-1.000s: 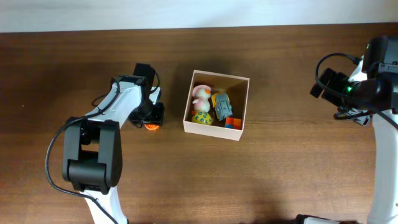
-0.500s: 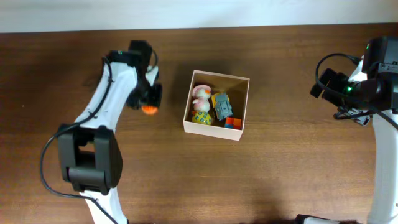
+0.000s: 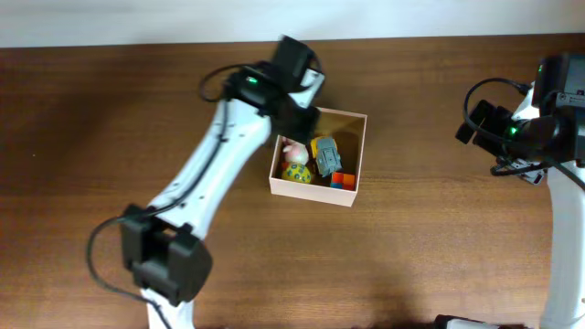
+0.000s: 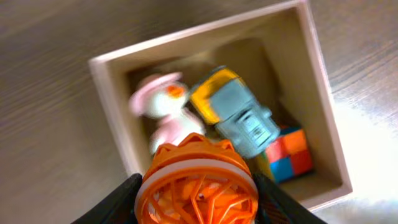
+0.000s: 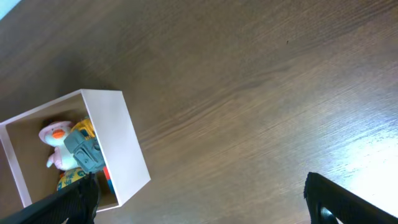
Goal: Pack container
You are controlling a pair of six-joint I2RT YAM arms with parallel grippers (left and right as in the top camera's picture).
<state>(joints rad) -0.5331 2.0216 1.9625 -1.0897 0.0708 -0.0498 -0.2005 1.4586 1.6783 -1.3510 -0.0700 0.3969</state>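
Observation:
My left gripper next moves across, lowers and releases the ball (image 4: 196, 183). The container's empty bottom beside the truck lies below and to the gripper's right in the overhead view.
The container (image 3: 358, 151) is a square cream-walled box with a tan floor at the table's middle; it also shows in the left wrist view (image 4: 109, 106) and the right wrist view (image 5: 121, 134). Inside lie a pink duck (image 4: 163, 106), a grey-and-yellow truck (image 4: 239, 115), a coloured cube (image 4: 287, 152) and a yellow patterned egg (image 3: 296, 172). My left gripper (image 4: 196, 202) is shut on an orange lattice ball (image 4: 196, 183), held above the container's back-left corner. In the overhead view the left wrist (image 3: 291, 96) hides the ball. My right gripper (image 5: 199, 202) is open and empty.
The right arm (image 3: 548, 119) stands at the far right edge, well away from the container. Bare brown wood tabletop (image 3: 411, 238) lies around the box. A pale wall strip (image 3: 137, 18) runs along the table's far edge.
My left gripper has lifted the orange ball from the table left of the box and carried it right, over the container's back-left corner. The right arm has not moved.

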